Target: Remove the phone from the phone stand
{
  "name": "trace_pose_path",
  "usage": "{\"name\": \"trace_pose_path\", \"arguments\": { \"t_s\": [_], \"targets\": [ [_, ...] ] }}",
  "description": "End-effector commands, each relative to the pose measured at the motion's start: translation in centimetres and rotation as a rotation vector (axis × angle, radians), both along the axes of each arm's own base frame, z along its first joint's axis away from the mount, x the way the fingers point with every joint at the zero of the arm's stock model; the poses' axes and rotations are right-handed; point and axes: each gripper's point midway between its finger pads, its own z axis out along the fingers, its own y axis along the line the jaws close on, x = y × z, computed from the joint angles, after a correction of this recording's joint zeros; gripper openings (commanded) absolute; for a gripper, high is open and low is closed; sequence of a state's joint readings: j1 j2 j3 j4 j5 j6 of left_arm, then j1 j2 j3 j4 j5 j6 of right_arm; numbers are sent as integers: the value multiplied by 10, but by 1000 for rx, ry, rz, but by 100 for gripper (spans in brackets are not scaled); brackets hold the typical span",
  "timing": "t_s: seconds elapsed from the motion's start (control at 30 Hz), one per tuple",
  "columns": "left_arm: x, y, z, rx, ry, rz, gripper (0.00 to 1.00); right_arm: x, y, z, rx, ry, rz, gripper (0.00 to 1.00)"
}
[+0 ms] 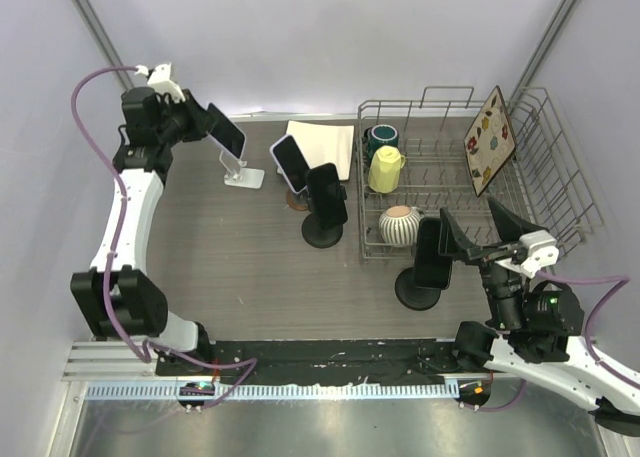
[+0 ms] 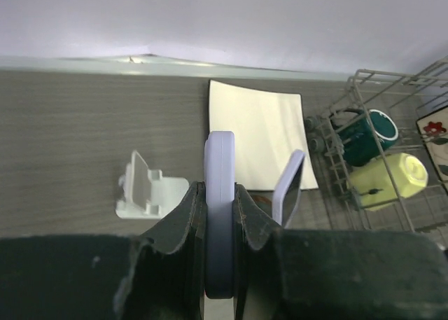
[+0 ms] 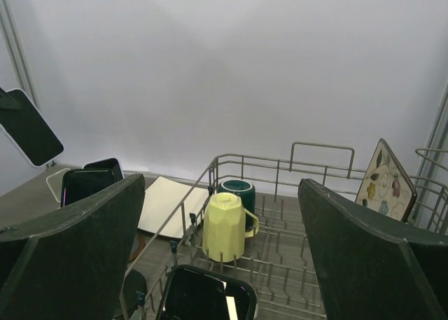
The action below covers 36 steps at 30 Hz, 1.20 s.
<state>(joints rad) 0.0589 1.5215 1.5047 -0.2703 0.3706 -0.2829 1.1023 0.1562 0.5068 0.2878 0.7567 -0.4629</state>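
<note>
My left gripper should go back and down and turn the lavender-cased phone flatter, onto the empty part of the table just nearer than the white stand (image 1: 233,220).
My left gripper (image 1: 205,125) is shut on a lavender-cased phone (image 1: 227,133) and holds it tilted in the air, above and clear of the empty white phone stand (image 1: 243,175). In the left wrist view the phone's edge (image 2: 220,159) sits clamped between the fingers, with the white stand (image 2: 148,192) empty below and to the left. My right gripper (image 1: 468,215) is open and empty, just above a dark phone (image 1: 432,252) on a black round-base stand (image 1: 417,289). That phone's top (image 3: 206,295) shows below the open right gripper (image 3: 220,187).
A second lavender phone (image 1: 289,161) and a black phone on a black stand (image 1: 326,195) stand mid-table. A white square plate (image 1: 325,145) lies behind them. The wire dish rack (image 1: 545,192) holds a yellow mug (image 1: 385,168), a green mug (image 1: 382,137), a striped bowl (image 1: 400,224) and a patterned plate (image 1: 490,140).
</note>
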Motion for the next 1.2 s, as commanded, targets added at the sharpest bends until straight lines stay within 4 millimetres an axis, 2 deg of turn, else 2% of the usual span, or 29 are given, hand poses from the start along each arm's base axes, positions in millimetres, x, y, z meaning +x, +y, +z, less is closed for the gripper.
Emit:
{"name": "trace_pose_path", "arguments": {
  "t_s": [0.0,0.03,0.07,0.1,0.13,0.2,0.23,0.27,0.3,0.33,0.4,0.47,0.63,0.67,0.8,0.97,1.0,1.07,1.1,1.13,1.17],
  "targets": [
    [-46,-11,13,-113,5,14,0,0,3,4,8,-2,12,97],
    [-54,-12,-8,-145,50,35,0,0,3,5,9,-1,13,97],
    [-59,-6,-13,-152,48,77,0,0,4,5,4,-2,14,96],
    [-71,-4,0,-166,-2,99,0,0,4,4,7,-1,16,96],
    [-77,-2,-22,-184,35,126,0,0,4,5,8,-1,18,96],
    [-85,6,-26,-213,22,191,0,0,5,4,3,1,19,96],
    [-95,9,-35,-220,22,215,0,0,6,4,6,0,26,96],
    [-97,13,-39,-244,25,243,0,0,6,5,7,-2,27,96],
    [-100,17,-55,-255,43,273,0,0,6,4,4,-1,27,96],
    [-103,22,-58,-276,41,295,0,-1,6,5,6,-2,30,96],
    [-103,18,-76,-330,71,272,0,-1,6,4,6,-2,30,97],
    [-100,13,-95,-355,128,253,0,-2,5,5,10,-5,32,96],
    [-91,-10,-122,-480,207,162,0,-2,4,6,16,-8,34,96],
    [-84,-10,-121,-500,184,158,0,-2,5,6,13,-8,35,96],
    [-76,-9,-154,-570,221,204,0,-3,5,6,14,-9,37,97],
    [-62,-20,-187,-635,292,192,3,-2,5,5,7,-7,35,96],
    [-60,-25,-205,-636,345,185,3,-2,6,5,6,-5,36,96],
    [-57,-30,-213,-665,374,165,4,-2,7,5,1,-6,38,96],
    [-57,-31,-224,-679,394,169,4,-1,6,4,-1,-4,33,96],
    [-51,-31,-219,-696,350,159,5,-1,6,4,-2,-5,32,96],
    [-54,-31,-226,-716,362,171,7,-1,6,4,-4,-4,30,96]
  ]
}}
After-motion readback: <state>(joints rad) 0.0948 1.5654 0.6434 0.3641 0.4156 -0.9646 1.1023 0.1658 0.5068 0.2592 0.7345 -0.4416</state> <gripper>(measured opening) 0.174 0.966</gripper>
